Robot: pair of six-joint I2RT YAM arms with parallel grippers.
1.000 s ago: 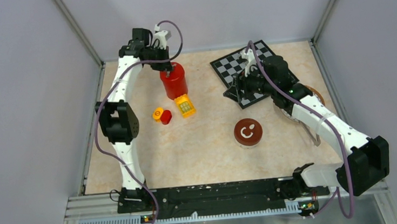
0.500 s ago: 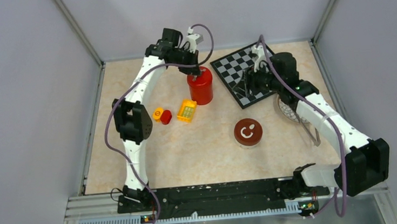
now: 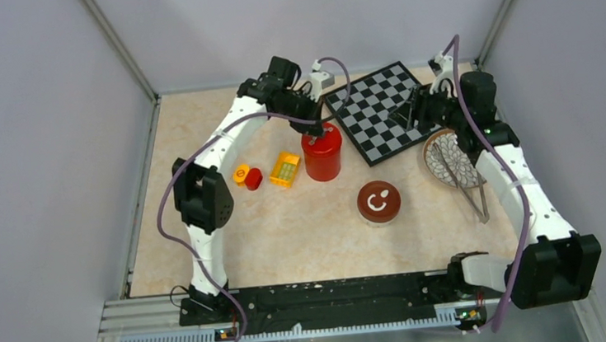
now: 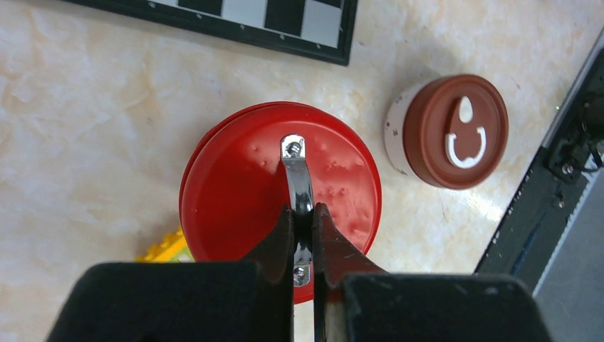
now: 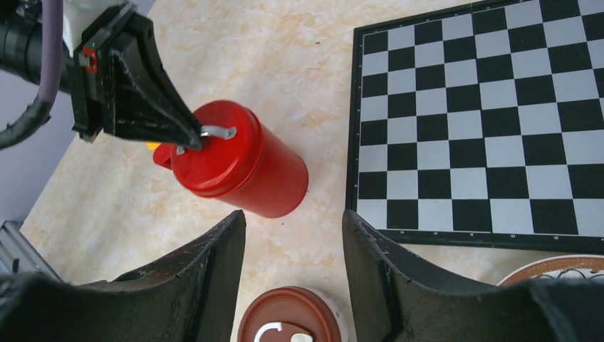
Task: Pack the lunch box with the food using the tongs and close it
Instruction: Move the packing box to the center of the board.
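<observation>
Next, my left gripper draws back with the closed canister onto the bare tabletop (image 4: pixel 409 248) beside the white pot, then releases the steel handle (image 4: pixel 297 174), because that spot is empty.
The lunch box (image 3: pixel 322 154) stands closed as a tall red canister beside the chessboard's left corner. My left gripper (image 4: pixel 303 210) is shut on the steel handle (image 4: pixel 297 174) on its red lid (image 5: pixel 206 160). I cannot tell whether its base touches the table. The tongs (image 3: pixel 475 193) lie across the patterned plate (image 3: pixel 440 167) at the right, untouched. My right gripper (image 5: pixel 293 217) hangs open and empty over the chessboard's far right part (image 3: pixel 415 113). No food shows in any view.
The chessboard (image 3: pixel 377 111) lies at the back centre. A small white pot with a brown lid (image 3: pixel 378 201) sits at the middle. A yellow block (image 3: pixel 285 169) and small red and orange pieces (image 3: pixel 247 176) lie left of the canister. Grey walls close in both sides.
My left arm has moved the red canister rightward and nearer, from the far left to beside the chessboard. My right arm swung back and right toward the corner, its jaws slightly wider.
</observation>
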